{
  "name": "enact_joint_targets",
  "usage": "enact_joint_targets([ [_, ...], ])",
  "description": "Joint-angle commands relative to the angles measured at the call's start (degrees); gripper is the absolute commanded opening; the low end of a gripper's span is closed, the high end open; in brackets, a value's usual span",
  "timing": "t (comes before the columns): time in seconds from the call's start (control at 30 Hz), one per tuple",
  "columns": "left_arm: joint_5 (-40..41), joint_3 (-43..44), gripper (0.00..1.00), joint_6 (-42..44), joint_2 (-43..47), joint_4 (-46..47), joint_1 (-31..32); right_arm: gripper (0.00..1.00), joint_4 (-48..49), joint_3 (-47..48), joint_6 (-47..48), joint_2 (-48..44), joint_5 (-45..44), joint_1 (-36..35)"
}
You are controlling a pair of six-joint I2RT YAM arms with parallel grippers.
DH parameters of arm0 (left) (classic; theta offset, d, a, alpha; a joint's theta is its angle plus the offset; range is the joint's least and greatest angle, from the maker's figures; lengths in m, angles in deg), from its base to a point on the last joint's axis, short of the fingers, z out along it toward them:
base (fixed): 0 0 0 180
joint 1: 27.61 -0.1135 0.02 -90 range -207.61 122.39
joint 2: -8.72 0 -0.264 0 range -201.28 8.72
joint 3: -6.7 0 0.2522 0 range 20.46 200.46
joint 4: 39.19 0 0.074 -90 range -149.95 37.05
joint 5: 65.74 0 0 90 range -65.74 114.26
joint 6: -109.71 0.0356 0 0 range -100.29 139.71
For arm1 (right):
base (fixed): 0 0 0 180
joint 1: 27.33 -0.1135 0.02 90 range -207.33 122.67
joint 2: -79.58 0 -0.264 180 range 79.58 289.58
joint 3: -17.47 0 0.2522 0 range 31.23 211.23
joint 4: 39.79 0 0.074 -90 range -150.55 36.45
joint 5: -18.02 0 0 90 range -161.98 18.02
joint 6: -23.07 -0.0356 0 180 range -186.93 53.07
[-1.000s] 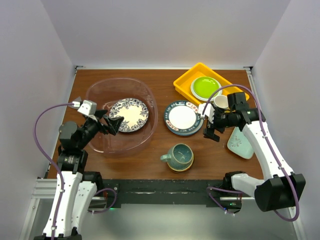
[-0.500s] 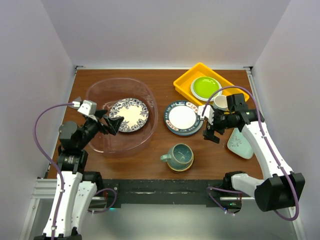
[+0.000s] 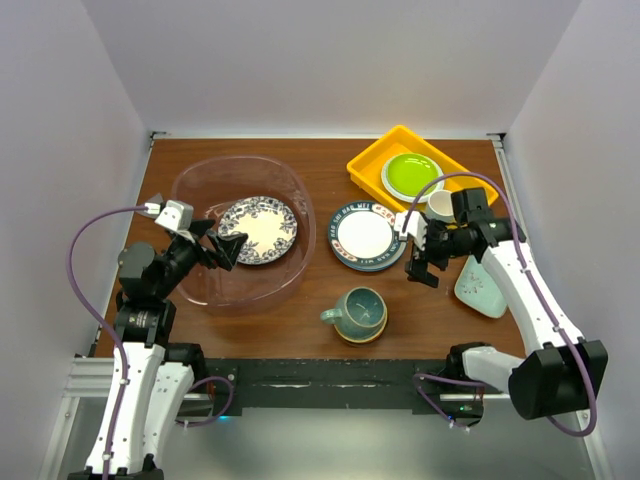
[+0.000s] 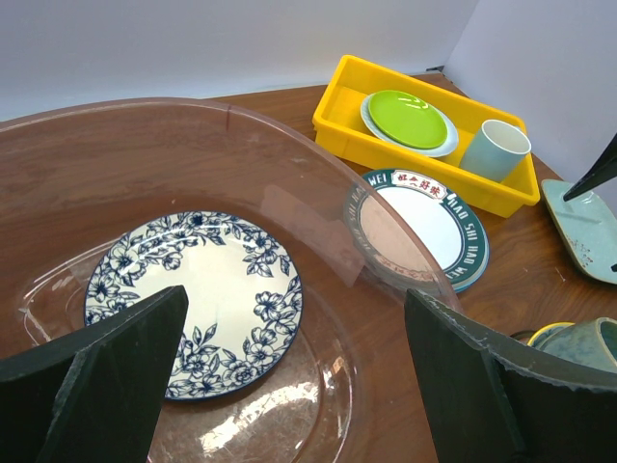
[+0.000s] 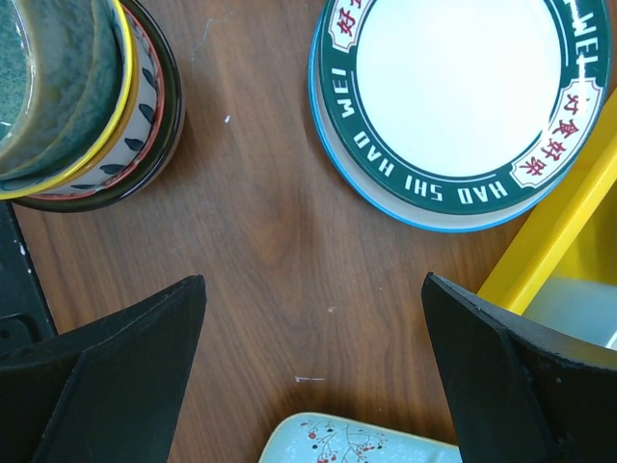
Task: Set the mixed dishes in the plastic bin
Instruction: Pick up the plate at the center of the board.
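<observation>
My right gripper should next turn and go down and outward over the plate's lettered rim by the tray [image 5: 490,190], because that rim is below that gripper and farther outward.
The plastic bin [image 3: 193,175] stands at the back left, and a blue floral plate [image 3: 258,230] lies flat in it. My left gripper [image 3: 227,247] hovers open over the bin's near side, just left of that plate [image 4: 193,294]. A plate with a dark lettered rim [image 3: 365,238] rests on the table between the bin and my right gripper [image 3: 418,250]. That gripper is open above bare wood. A teal mug [image 3: 360,312] sits in stacked small bowls [image 5: 145,116] at the front centre. A pale mint dish [image 3: 482,285] lies at the right.
A yellow tray [image 3: 362,160] at the back right holds a lime-green plate [image 3: 412,175] and a white cup [image 3: 440,205]. White walls close in on both sides of the table. The right arm's cable loops above the tray.
The right gripper has edged slightly to the left, towards the lettered plate. The left arm and all the dishes are where they were.
</observation>
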Motion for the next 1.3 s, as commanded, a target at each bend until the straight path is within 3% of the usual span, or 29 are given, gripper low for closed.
enact_joint_targets([
  [0.0,0.3,-0.2,1.0,0.0,0.4,2.3,-0.3,0.98,2.6,-0.2,-2.7,0.9,-1.4,-0.3],
  [0.13,0.3,-0.2,1.0,0.1,0.4,2.2,-0.3,0.98,9.1,-0.9,-12.2,3.0,-1.9,-0.5],
  [0.23,0.2,-0.2,1.0,0.0,0.3,2.3,-0.3,0.98,19.9,-1.1,-25.3,6.3,-3.5,-1.1],
  [0.37,0.4,-0.2,1.0,0.1,0.1,2.1,-0.3,0.98,26.3,0.9,-42.0,12.8,-5.1,-1.2],
  [0.57,0.6,-0.2,1.0,0.1,0.0,2.1,-0.3,0.93,31.6,3.5,-55.0,19.7,-11.7,-1.2],
  [0.67,0.6,-0.3,1.0,0.2,-0.1,2.1,-0.3,0.85,34.2,3.2,-58.6,20.9,-12.7,-1.3],
  [0.8,0.6,-0.3,1.0,0.2,-0.3,2.1,-0.3,0.64,36.0,3.5,-61.3,23.8,-15.0,-1.2],
  [0.93,0.7,-0.3,1.0,0.2,-0.3,2.1,-0.4,0.53,37.9,3.4,-62.7,24.7,-17.1,-1.0],
  [1.03,0.7,-0.3,1.0,0.1,-0.4,2.1,-0.4,0.46,39.0,2.5,-62.7,24.8,-18.4,-0.7],
  [1.27,0.6,-0.3,1.0,0.3,-0.6,2.1,-0.4,0.43,40.2,1.6,-65.2,25.8,-19.3,-0.1],
])
